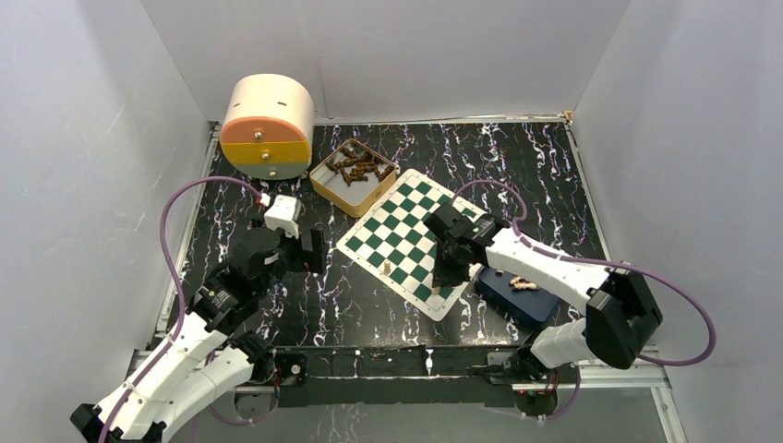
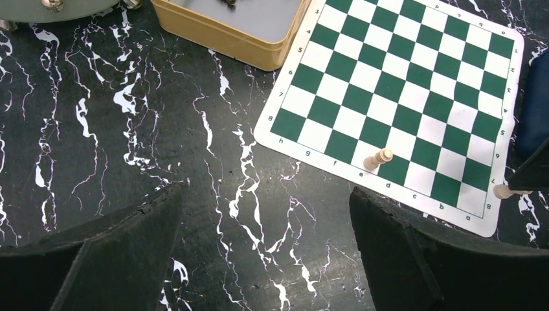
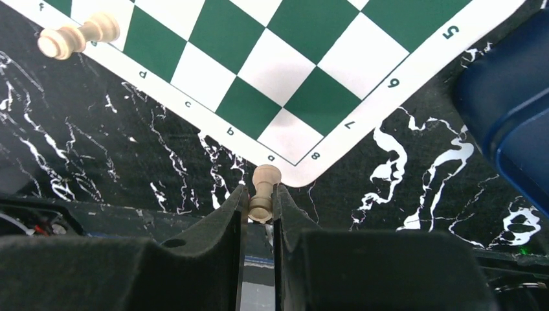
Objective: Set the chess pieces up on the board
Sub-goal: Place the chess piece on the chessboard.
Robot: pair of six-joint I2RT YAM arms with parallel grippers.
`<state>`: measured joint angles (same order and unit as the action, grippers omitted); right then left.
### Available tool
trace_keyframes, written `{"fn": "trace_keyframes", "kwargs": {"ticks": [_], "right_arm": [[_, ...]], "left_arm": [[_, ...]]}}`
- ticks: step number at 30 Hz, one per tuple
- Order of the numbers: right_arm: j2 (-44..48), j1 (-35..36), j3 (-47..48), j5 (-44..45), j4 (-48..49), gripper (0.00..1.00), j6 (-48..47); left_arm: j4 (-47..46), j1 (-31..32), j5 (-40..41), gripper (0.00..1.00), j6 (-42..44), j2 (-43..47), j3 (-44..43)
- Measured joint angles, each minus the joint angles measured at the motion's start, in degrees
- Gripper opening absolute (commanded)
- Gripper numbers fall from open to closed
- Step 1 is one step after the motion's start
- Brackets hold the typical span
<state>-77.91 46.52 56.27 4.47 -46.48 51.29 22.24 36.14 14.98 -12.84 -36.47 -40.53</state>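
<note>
The robot will bring its right gripper down over the white square at the board's near corner until the tan chess piece is standing there, because that square is still empty.
The green and white board lies at the table's middle, also in the left wrist view and the right wrist view. One tan chess piece stands on its near-left edge; it also shows in the left wrist view and the right wrist view. My right gripper is shut on a tan chess piece above the board's near corner. My left gripper is open and empty over bare table left of the board.
A tan tin with dark pieces stands behind the board. A round cream drawer box is at the back left. A dark blue tray holding tan pieces lies right of the board.
</note>
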Motion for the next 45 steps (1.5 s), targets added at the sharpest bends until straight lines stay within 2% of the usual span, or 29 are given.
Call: {"fn": "trace_keyframes", "kwargs": {"ticks": [19,33,38,45], "right_arm": [[-5.1,0.8,-5.1,-0.3,7.0,0.21,1.5],[-6.2,0.9,-5.5,0.3,7.8,0.24,1.5],[-7.1,0.9,-5.5,0.3,8.1,0.28,1.5],[-7.2,0.9,-5.5,0.3,8.1,0.4,1.5]], "left_arm": [[0.0,0.0,0.5,0.98,0.3,0.3,0.0],[0.0,0.0,0.5,0.98,0.3,0.3,0.2],[0.0,0.0,0.6,0.98,0.3,0.3,0.3],[0.0,0.0,0.7,0.98,0.3,0.3,0.3]]}}
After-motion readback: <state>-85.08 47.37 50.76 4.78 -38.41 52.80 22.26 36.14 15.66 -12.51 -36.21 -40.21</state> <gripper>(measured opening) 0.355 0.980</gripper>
